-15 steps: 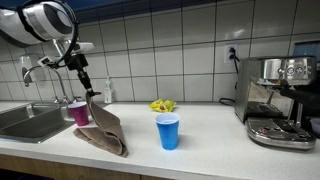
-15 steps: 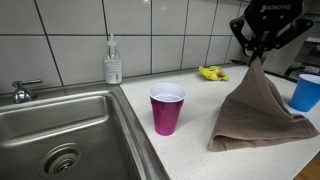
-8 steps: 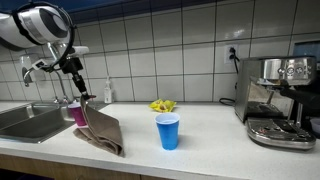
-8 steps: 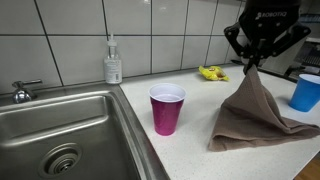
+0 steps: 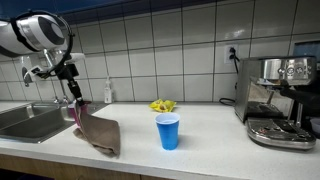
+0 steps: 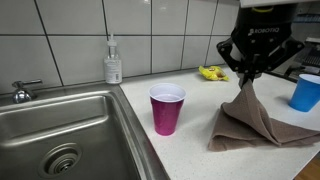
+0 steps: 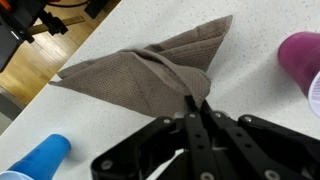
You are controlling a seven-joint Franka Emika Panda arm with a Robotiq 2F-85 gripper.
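My gripper needs to move down next, toward the cloth's corner by the sink [image 7: 224, 26], to let go of the pinched top of the cloth. I still hold it above the counter where the rest of the cloth lies.
My gripper [image 6: 247, 77] is shut on a pinched peak of a brown cloth [image 6: 252, 118] and holds that part up, while the rest of the cloth trails on the white counter [image 6: 190, 150]. It also shows in an exterior view, gripper [image 5: 78, 100] and cloth [image 5: 99, 133]. In the wrist view the jaws [image 7: 195, 103] close on the cloth [image 7: 140, 75]. A magenta cup [image 6: 167, 108] stands upright just beside the cloth, near the sink; it also shows in the wrist view [image 7: 301, 55]. A blue cup [image 5: 168, 131] stands upright on the other side.
A steel sink [image 6: 60, 135] with a tap [image 6: 22, 91] borders the counter. A soap bottle [image 6: 113, 62] and a yellow object [image 6: 211, 72] stand by the tiled wall. An espresso machine [image 5: 280, 100] sits at the far end of the counter.
The gripper has moved down and toward the sink and the magenta cup, lowering the held peak while the rest of the cloth stays in place on the counter. The cups have not moved.
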